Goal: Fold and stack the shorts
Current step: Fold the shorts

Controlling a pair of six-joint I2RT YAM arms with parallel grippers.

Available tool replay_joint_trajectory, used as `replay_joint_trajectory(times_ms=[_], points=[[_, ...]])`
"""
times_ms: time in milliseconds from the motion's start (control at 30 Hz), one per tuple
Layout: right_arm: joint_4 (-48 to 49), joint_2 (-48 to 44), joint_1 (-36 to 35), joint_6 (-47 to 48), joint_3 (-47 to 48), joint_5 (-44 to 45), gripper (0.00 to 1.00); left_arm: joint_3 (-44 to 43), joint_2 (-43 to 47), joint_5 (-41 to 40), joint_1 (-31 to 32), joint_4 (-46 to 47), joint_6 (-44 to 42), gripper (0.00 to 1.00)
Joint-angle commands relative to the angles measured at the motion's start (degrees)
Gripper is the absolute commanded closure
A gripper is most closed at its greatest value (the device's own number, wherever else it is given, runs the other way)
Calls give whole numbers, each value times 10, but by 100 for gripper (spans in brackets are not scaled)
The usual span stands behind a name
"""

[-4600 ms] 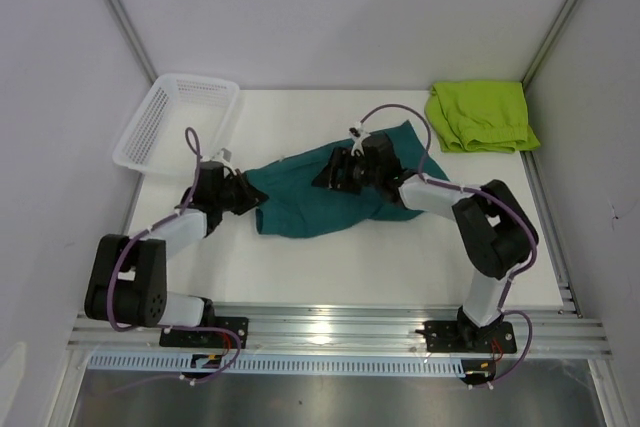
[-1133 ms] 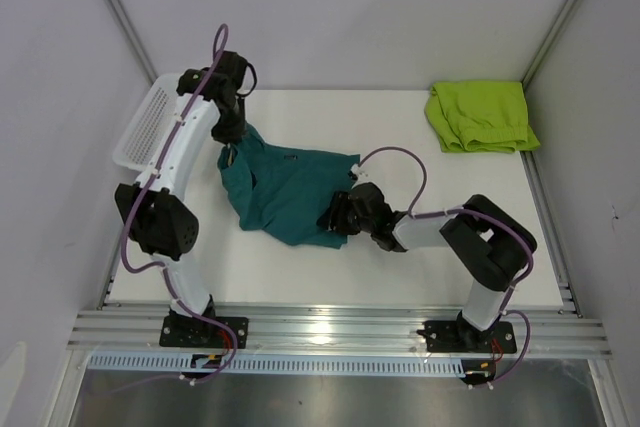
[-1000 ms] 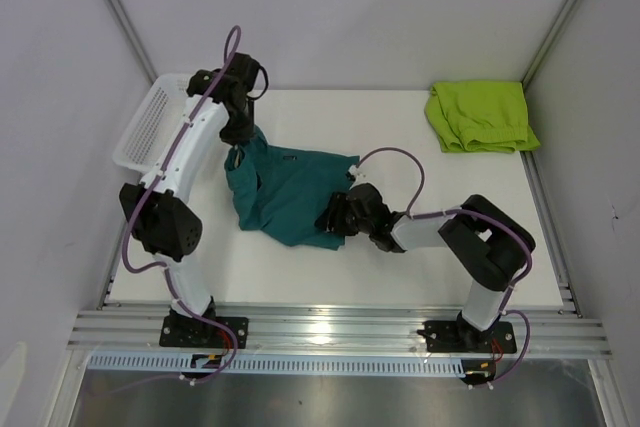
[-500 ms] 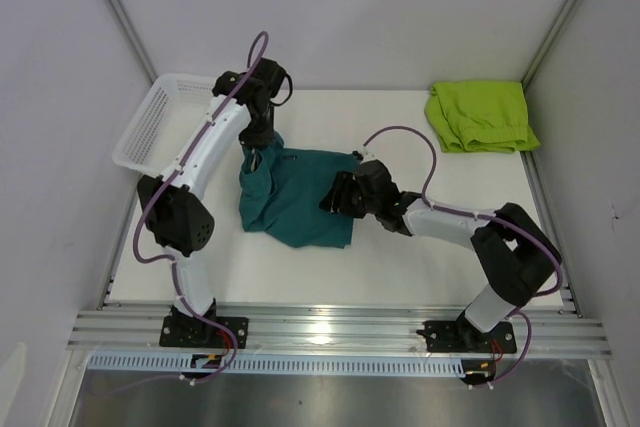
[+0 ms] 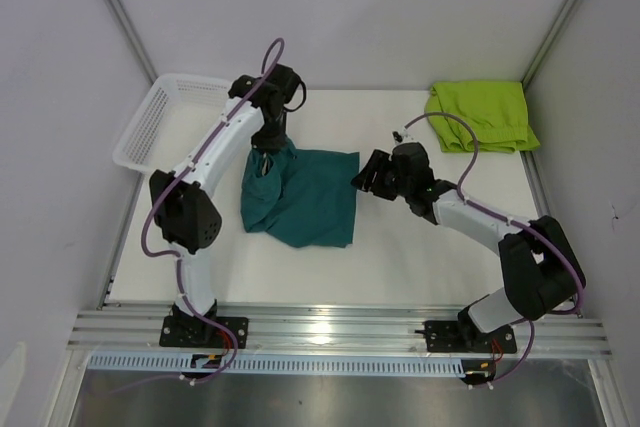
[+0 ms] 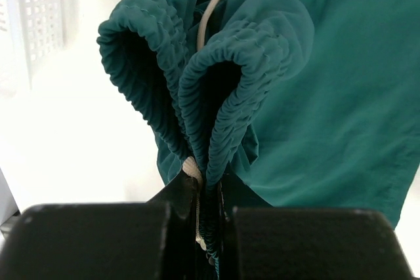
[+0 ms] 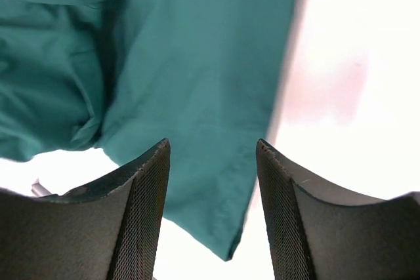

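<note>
The shorts' waistband in my left gripper needs to go to the right in the top view next, over the flat teal fabric [image 6: 312, 129], and I need to release it there.
The dark teal shorts [image 5: 305, 202] lie partly folded on the white table, left of centre. My left gripper [image 5: 268, 152] hangs over their left end, shut on the bunched elastic waistband [image 6: 223, 77] and lifting it; a white drawstring [image 6: 210, 11] trails from the folds. My right gripper [image 5: 366, 178] is open just off the shorts' right edge, above the table. In the right wrist view its fingers [image 7: 141, 188] stand apart over the teal fabric [image 7: 197, 63], holding nothing. The lime green shorts [image 5: 480, 115] lie folded at the back right corner.
A white mesh basket [image 5: 165, 122] stands at the back left corner, tilted against the wall, and shows at the left edge of the left wrist view too [image 6: 39, 11]. Grey walls close in the table on three sides.
My left gripper has carried the waistband to the right, doubling the teal shorts over. My right gripper has left the shorts' right edge and moved back to the right.
</note>
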State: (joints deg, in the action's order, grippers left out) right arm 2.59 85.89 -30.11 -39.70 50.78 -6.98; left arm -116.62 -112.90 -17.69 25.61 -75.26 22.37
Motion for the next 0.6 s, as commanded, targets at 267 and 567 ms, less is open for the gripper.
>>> replay_joint_trajectory(times_ms=[267,567], points=[[63,81,29,10,-10,-33,44,-14,-13,21,23,19,17,100],[76,139,31,10,15,-51,48,-13,-21,18,28,14,16,100]])
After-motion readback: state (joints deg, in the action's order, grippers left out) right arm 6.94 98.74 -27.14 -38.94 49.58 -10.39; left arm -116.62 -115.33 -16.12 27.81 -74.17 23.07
